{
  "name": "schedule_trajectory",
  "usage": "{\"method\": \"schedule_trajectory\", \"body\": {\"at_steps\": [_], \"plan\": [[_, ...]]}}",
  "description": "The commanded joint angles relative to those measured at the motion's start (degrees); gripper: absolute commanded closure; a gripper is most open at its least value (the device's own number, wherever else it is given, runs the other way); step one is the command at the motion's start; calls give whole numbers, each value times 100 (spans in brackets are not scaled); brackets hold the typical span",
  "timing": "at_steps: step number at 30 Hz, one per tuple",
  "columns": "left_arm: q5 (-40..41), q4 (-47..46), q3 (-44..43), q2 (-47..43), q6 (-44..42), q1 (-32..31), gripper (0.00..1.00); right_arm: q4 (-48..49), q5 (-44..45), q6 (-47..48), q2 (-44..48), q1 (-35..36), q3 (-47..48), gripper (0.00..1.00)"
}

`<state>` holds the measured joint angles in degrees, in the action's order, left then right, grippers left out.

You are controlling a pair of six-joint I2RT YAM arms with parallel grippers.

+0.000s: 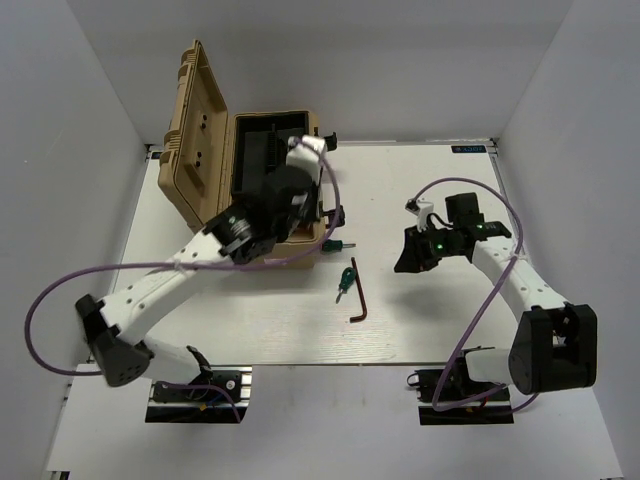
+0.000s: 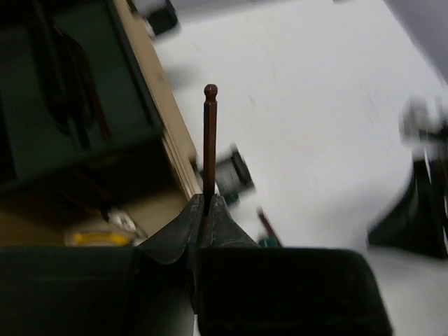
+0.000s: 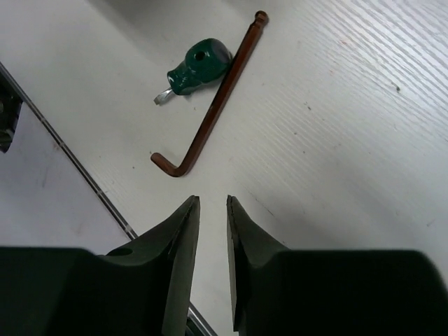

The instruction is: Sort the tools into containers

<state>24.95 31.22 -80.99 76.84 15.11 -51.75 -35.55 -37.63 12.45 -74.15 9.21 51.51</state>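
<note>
Next, my left gripper swings outward, turning in line with the box, over the black inner tray's latch side [image 1: 287,146] [image 2: 103,87], since a slim brown piece already lies there.
The tan toolbox [image 1: 200,150] stands open at the back left, showing its black inner tray [image 1: 262,150]. My left gripper [image 1: 300,207] hovers over the box's front right edge. In the left wrist view the left gripper [image 2: 204,199] is shut on a thin brown hex key [image 2: 209,140] that sticks out beyond the tips. Yellow-handled pliers [image 2: 98,238] lie inside the box. One green screwdriver [image 1: 347,277] and an L-shaped hex key [image 1: 358,296] lie mid-table; both show in the right wrist view, screwdriver [image 3: 198,65] and hex key [image 3: 213,105]. A second green screwdriver [image 1: 335,243] lies by the box. My right gripper [image 1: 410,255], seen also in its wrist view [image 3: 212,199], is slightly open and empty.
The box's ribbed lid [image 1: 190,110] stands upright at the far left. Black latches [image 1: 335,215] stick out from the box's right side. A metal strip at the table's edge [image 3: 77,168] runs left of the right gripper. White walls enclose the table.
</note>
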Motion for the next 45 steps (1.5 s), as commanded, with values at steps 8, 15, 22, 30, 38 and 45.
{"method": "schedule_trajectory", "body": {"at_steps": [8, 15, 22, 30, 38, 45], "plan": [[775, -741, -2646, 2349, -562, 1464, 100, 724, 133, -303, -170, 634, -272, 68], [836, -916, -3844, 3879, -712, 1975, 100, 927, 387, -462, -56, 880, -369, 64], [722, -732, -4461, 4603, -668, 2230, 92, 945, 791, -454, -91, 1056, -404, 56], [327, -679, -4513, 4410, -615, 2283, 37, 1295, 1571, -857, -415, 1688, -483, 54], [-566, -914, -3067, 2656, -484, 2160, 33, 2122, 2751, -1781, -644, 2515, -887, 54], [-1369, -1619, 599, -895, -185, 2107, 29, 2544, 3506, -2105, -978, 3041, -906, 57]]}}
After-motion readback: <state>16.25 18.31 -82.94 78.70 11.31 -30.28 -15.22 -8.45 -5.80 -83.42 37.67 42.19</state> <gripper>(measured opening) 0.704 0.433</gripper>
